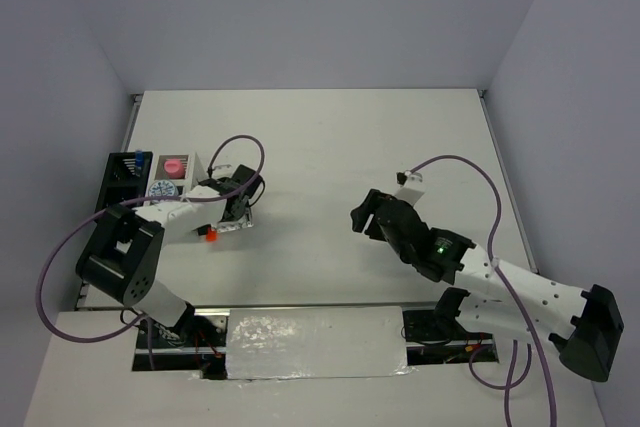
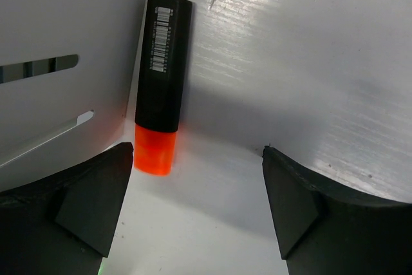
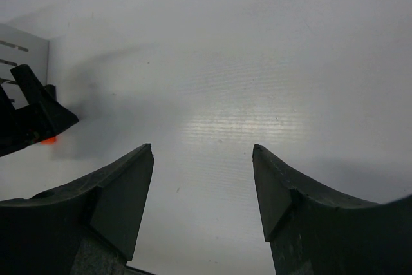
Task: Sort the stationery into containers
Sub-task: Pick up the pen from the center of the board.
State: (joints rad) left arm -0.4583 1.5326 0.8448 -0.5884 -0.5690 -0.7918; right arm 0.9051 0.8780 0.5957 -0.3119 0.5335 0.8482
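Observation:
The left gripper's finger beside the box's slotted side should sweep away from that side next, and the gripper should close around the orange cap (image 1: pixel 210 234) (image 2: pixel 154 151), because the cap is just inside that finger.
A short black highlighter (image 2: pixel 162 62) with an orange cap (image 2: pixel 154 151) lies on the table along the slotted wall of the white box (image 2: pixel 58 62). My left gripper (image 2: pixel 198 154) hovers open just before the cap, with nothing between its fingers. From above, the orange cap (image 1: pixel 210 234) shows beside the left gripper (image 1: pixel 220 221). The white box (image 1: pixel 197 169) holds a pink jar (image 1: pixel 175 163) and a blue-white tin (image 1: pixel 163 188). The black pen holder (image 1: pixel 122 175) stands to its left with a blue-capped item (image 1: pixel 139 159) inside. My right gripper (image 1: pixel 362 215) (image 3: pixel 203 151) hangs open and empty over bare table.
Grey walls close in the table on three sides. A shiny taped strip (image 1: pixel 315 342) runs along the near edge between the arm bases. Purple cables (image 1: pixel 245 152) loop above each arm. The left gripper (image 3: pixel 32 120) appears at the left edge of the right wrist view.

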